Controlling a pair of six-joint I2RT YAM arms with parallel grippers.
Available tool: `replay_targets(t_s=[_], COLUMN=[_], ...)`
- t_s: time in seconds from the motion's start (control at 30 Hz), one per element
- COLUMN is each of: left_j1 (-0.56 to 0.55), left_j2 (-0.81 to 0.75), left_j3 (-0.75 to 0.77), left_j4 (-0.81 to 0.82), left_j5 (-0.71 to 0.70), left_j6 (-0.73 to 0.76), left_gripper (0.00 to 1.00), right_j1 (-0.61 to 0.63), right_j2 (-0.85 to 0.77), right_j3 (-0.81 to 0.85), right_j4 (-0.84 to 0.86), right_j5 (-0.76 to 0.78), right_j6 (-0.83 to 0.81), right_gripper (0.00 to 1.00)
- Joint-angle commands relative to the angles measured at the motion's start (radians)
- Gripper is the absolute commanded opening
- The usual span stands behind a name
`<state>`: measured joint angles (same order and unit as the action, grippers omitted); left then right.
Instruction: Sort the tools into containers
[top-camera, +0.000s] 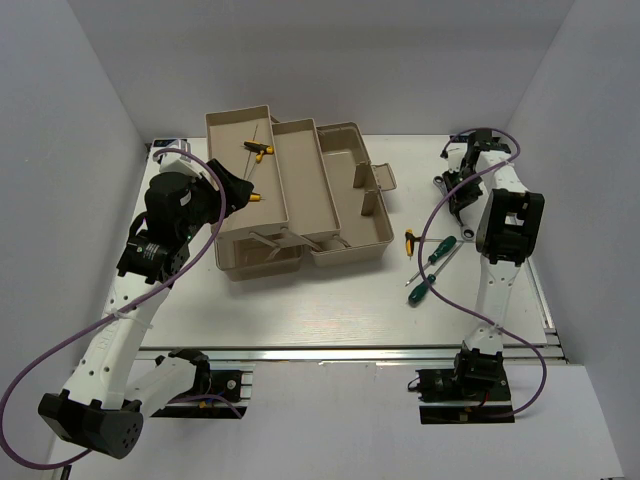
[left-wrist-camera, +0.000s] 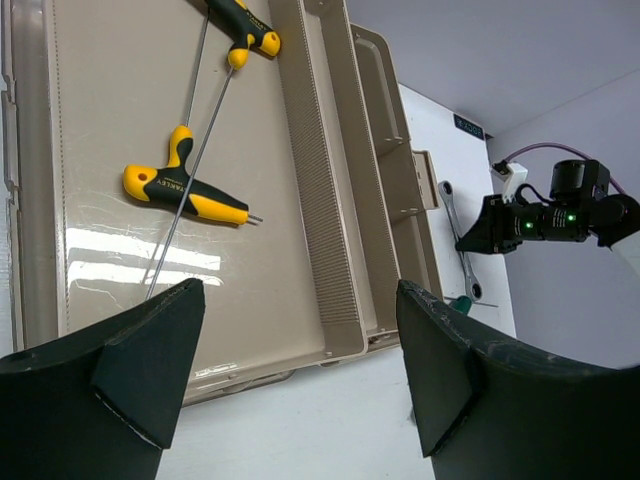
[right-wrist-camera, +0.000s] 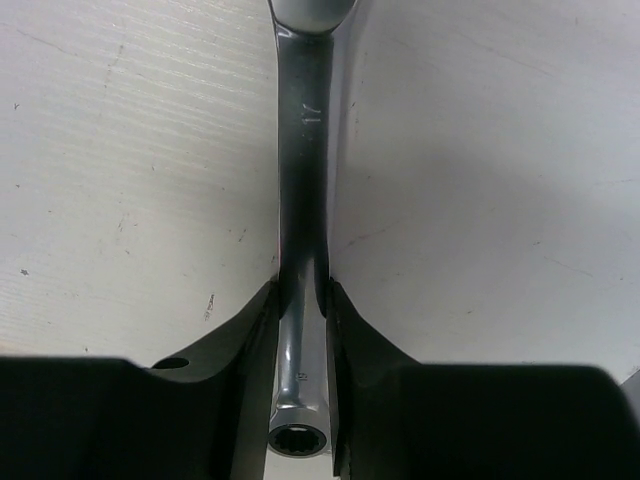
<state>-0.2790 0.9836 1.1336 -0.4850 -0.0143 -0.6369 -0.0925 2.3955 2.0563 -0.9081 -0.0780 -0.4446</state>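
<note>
I need to raise my right gripper next, move it left in the top view and lower the wrench (top-camera: 466, 236) into the deeper base. Then I need to release it, since the bottom of that base is empty.
The silver combination wrench (right-wrist-camera: 300, 150) lies on the white table at the far right, and my right gripper (right-wrist-camera: 300, 300) is shut on its shaft just above the ring end. The top view shows the right gripper (top-camera: 462, 195) over the wrench (top-camera: 466, 236). Two green-handled screwdrivers (top-camera: 437, 250) (top-camera: 422, 288) lie near it, beside a small yellow-and-black hex key (top-camera: 408, 240). My left gripper (left-wrist-camera: 300, 330) hangs open and empty over the near end of the left beige tray (left-wrist-camera: 100, 100). That tray holds two yellow-and-black T-handle hex keys (left-wrist-camera: 185, 190) (left-wrist-camera: 245, 30).
The opened beige toolbox has a second long tray (top-camera: 300, 180) in the middle and a deeper base (top-camera: 350, 215) with handle on the right. Purple cables loop round both arms. White walls enclose the table on three sides.
</note>
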Motion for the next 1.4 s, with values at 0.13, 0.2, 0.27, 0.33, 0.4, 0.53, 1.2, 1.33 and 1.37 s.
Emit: replay_targets(t_s=[0.13, 0.2, 0.27, 0.33, 0.4, 0.53, 1.2, 1.33, 1.37], left_j1=[-0.005, -0.005, -0.005, -0.005, -0.005, -0.005, -0.005, -0.005, -0.006], left_j2=[-0.028, -0.033, -0.033, -0.034, -0.037, -0.045, -0.045, -0.04, -0.04], left_j3=[-0.005, -0.005, -0.006, -0.009, -0.011, -0.011, -0.017, -0.017, -0.018], left_j4=[0.016, 0.016, 0.014, 0.017, 0.019, 0.014, 0.026, 0.049, 0.057], left_j5=[0.005, 0.005, 0.008, 0.01, 0.011, 0.01, 0.013, 0.046, 0.051], left_j6=[0.002, 0.002, 0.0, -0.001, -0.004, -0.004, -0.006, 0.0, 0.002], left_gripper=[0.87, 0.87, 0.87, 0.87, 0.87, 0.87, 0.87, 0.87, 0.87], right_j1=[-0.003, -0.006, -0.007, -0.01, -0.013, -0.015, -0.013, 0.013, 0.045], right_j2=[-0.057, -0.094, -0.14, -0.16, -0.182, -0.22, -0.323, -0.352, -0.363], right_j3=[-0.162, -0.18, -0.197, -0.194, -0.193, -0.202, -0.142, -0.073, -0.056], right_j4=[0.057, 0.118, 0.156, 0.189, 0.215, 0.251, 0.239, 0.187, 0.178], right_j5=[-0.129, -0.155, -0.187, -0.207, -0.216, -0.242, -0.393, -0.486, -0.506], right_j6=[0.026, 0.043, 0.056, 0.078, 0.098, 0.122, 0.233, 0.279, 0.285], right_gripper=[0.0, 0.0, 0.0, 0.0, 0.0, 0.0, 0.0, 0.0, 0.0])
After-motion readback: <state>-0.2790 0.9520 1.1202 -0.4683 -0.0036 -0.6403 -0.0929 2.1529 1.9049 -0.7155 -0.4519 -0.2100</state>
